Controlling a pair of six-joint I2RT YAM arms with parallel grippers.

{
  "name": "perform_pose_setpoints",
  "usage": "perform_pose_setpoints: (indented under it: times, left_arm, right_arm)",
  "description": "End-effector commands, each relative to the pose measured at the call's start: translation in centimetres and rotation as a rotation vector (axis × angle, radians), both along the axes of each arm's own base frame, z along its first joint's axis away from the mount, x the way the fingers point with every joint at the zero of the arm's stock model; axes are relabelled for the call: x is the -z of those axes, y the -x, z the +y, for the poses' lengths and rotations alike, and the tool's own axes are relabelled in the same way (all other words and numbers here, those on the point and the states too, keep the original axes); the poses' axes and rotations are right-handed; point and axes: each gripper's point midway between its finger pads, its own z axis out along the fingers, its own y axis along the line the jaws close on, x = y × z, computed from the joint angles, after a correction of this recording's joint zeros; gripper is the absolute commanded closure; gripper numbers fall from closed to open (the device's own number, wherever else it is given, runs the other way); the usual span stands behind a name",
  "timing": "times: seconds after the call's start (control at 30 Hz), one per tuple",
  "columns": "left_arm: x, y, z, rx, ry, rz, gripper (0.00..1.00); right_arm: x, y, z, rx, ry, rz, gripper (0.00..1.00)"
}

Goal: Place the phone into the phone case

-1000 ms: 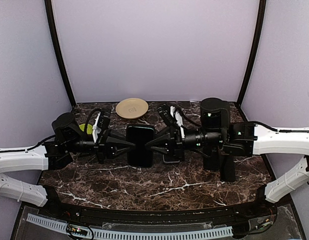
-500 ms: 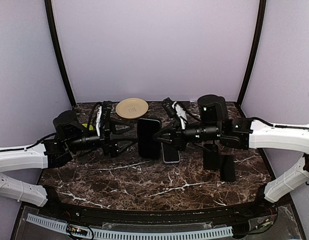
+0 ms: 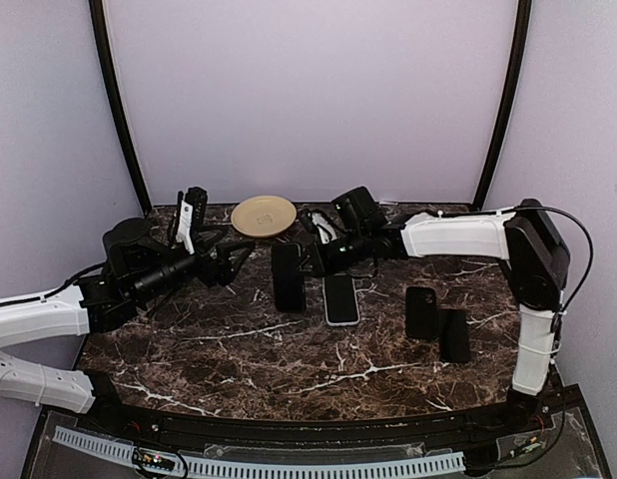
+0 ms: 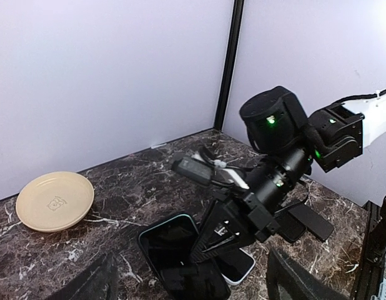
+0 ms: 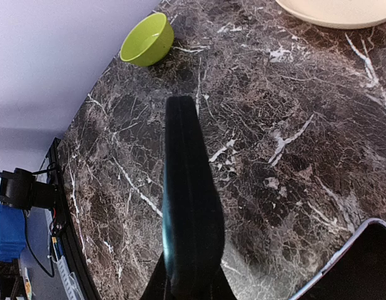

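The bare marble beside the white-rimmed one is clear, so my right gripper will next move down, put the held phone [image 3: 288, 277] there and let go of it.
The phone [image 3: 288, 277] is a glossy black slab with a teal rim [image 4: 171, 247]; a black shell at its back looks like the phone case. My right gripper [image 3: 305, 261] is shut on its right edge and holds it on edge, low over the marble. Seen edge-on in the right wrist view, the phone [image 5: 188, 206] rises from between the fingers [image 5: 157, 282]. My left gripper [image 3: 237, 259] stands open to the left of it, apart from it, with nothing between its fingers [image 4: 87, 284].
A second phone with a white rim [image 3: 340, 298] lies flat just right of the held one. Two black cases [image 3: 420, 311] [image 3: 454, 334] lie further right. A beige plate [image 3: 264, 216] sits at the back; a green bowl [image 5: 147, 39] is at the left.
My left gripper let go of the phone, opened and drew back to the left. The right arm swung toward the back and tipped the phone more upright.
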Motion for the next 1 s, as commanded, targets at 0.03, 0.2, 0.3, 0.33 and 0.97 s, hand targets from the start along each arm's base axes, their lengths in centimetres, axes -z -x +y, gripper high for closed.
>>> perform_pose_setpoints:
  times: [0.03,0.2,0.3,0.33,0.97]
  left_arm:
    - [-0.9,-0.5,0.1,-0.020,-0.014,-0.010,0.17]
    - [-0.6,-0.6,0.1,-0.024,-0.025,-0.003,0.18]
    - [-0.4,-0.6,-0.1,-0.016,-0.027,0.006,0.18]
    - [-0.2,-0.6,-0.2,-0.013,-0.032,0.011,0.18]
    - [-0.1,-0.9,0.0,-0.032,-0.052,0.013,0.18]
  right_arm:
    - [-0.5,-1.5,2.5,-0.032,-0.070,0.140,1.00]
    - [3.3,-2.2,2.3,0.006,0.008,0.224,0.98]
    - [5.1,-3.0,1.4,0.056,0.079,0.226,0.85]
    - [5.7,-3.3,1.2,0.070,0.099,0.228,0.82]
    - [7.2,-5.5,-0.9,0.166,0.268,0.183,0.60]
